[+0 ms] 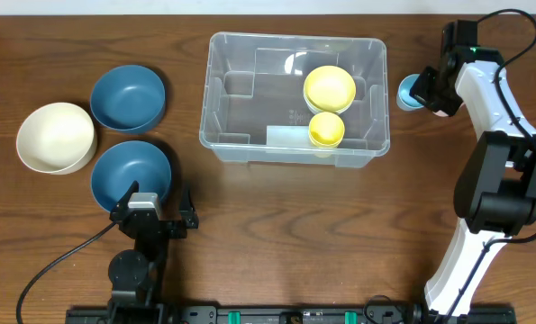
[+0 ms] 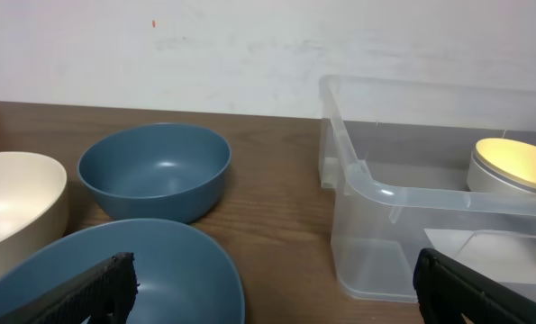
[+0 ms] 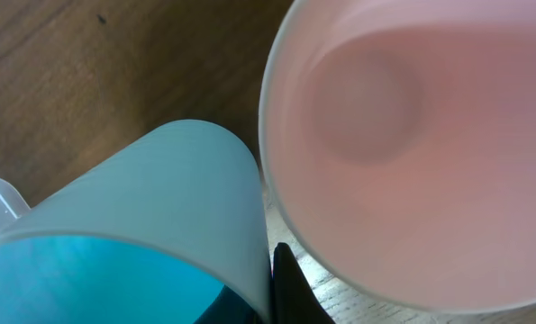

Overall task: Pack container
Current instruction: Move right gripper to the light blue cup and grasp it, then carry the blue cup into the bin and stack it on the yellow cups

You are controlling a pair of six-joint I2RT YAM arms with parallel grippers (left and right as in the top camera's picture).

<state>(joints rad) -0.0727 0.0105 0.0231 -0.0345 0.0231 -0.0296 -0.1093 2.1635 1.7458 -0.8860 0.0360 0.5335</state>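
Note:
My right gripper is to lift and go across next, lower the blue cup (image 1: 406, 91) into the container and let go of it. The yellow cup (image 1: 326, 129) is to its left in the overhead view, beyond the container's side.
The clear container (image 1: 217, 90) stands at the table's middle and holds a yellow bowl (image 1: 329, 87) and a yellow cup (image 1: 326, 129). It shows at the right of the left wrist view (image 2: 367, 184). My right gripper (image 1: 427, 88) is just right of the container, shut on the wall of a light blue cup (image 1: 406, 91). In the right wrist view one finger (image 3: 268, 288) sits between the blue cup (image 3: 159, 198) and a pink cup (image 3: 412, 135). My left gripper (image 1: 155, 202) is open and empty over the near blue bowl's (image 1: 131, 171) front rim.
A second blue bowl (image 1: 128, 96) and a cream bowl (image 1: 56, 137) sit at the left. In the left wrist view they are the far blue bowl (image 2: 155, 166) and the cream bowl (image 2: 11, 198).

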